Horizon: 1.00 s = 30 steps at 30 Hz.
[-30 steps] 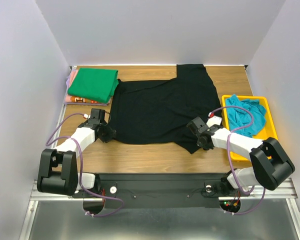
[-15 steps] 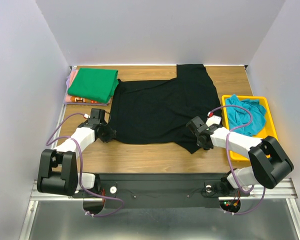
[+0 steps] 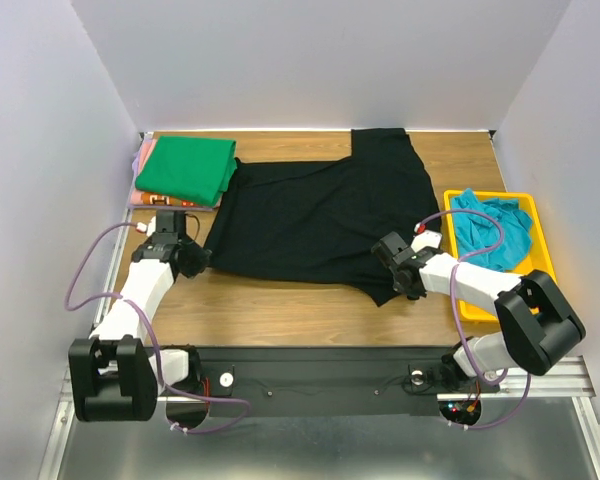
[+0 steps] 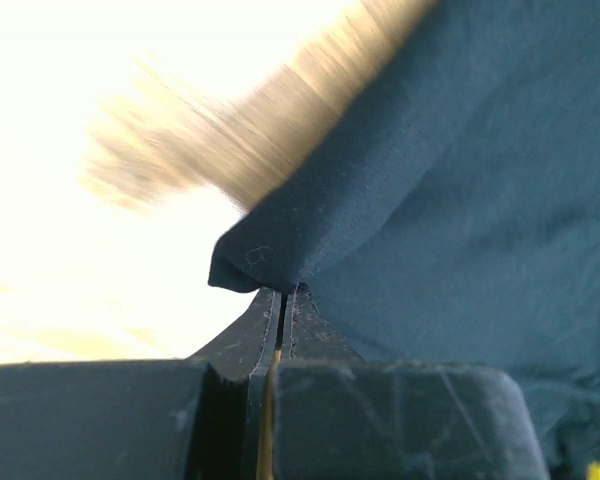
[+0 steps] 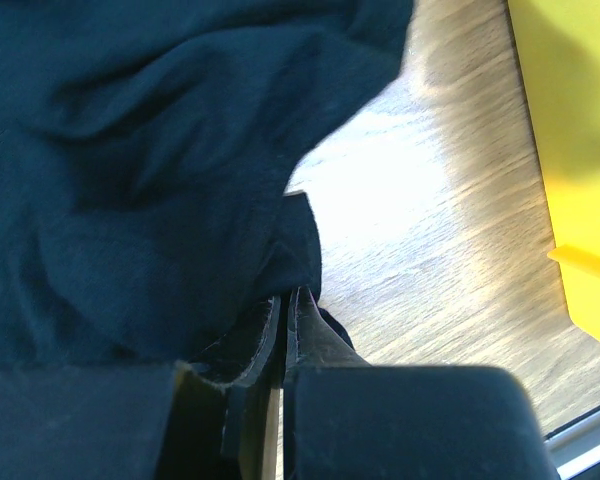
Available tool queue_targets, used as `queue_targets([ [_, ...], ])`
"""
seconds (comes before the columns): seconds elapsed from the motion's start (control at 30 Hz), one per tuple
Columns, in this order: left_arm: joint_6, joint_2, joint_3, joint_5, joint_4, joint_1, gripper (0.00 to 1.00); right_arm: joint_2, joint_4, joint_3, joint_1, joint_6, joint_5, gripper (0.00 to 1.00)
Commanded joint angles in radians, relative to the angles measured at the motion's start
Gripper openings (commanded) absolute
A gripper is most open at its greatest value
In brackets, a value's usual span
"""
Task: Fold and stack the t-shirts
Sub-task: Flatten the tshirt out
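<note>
Both ends of the black t-shirt's near edge are held, so the left gripper will next lift that edge high above the table and let go of it in the air.
The black t-shirt lies spread over the middle of the table, one part reaching the back wall. My left gripper is shut on its near left corner, the cloth pinched between the closed jaws. My right gripper is shut on its near right edge. The bright green t-shirt lies folded at the back left on top of the orange-pink t-shirt. The teal-blue t-shirt lies crumpled in the yellow tray.
The yellow tray stands at the right edge of the table, close to my right arm, and shows in the right wrist view. White walls enclose the table on three sides. Bare wood lies in front of the black shirt.
My left gripper has moved left and back, dragging the black shirt's near left corner with it; the shirt has stretched leftward. My right gripper has stayed almost still.
</note>
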State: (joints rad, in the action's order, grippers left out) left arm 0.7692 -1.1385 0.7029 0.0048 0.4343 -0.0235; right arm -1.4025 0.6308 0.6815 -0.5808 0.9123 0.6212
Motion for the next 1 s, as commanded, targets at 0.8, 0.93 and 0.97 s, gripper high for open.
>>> queue_targets([
  [0.8, 0.028, 0.361, 0.171, 0.182, -0.152, -0.085, 0.0, 0.486, 0.064, 0.435, 0.027, -0.209, 0.098, 0.01],
  [0.93, 0.051, 0.456, 0.4, 0.225, -0.134, -0.089, 0.0, 0.579, -0.031, 0.732, 0.027, -0.41, -0.102, 0.0],
  [0.97, 0.053, 0.471, 0.446, 0.23, -0.128, -0.089, 0.0, 0.589, -0.063, 0.78, 0.027, -0.444, -0.154, 0.01],
])
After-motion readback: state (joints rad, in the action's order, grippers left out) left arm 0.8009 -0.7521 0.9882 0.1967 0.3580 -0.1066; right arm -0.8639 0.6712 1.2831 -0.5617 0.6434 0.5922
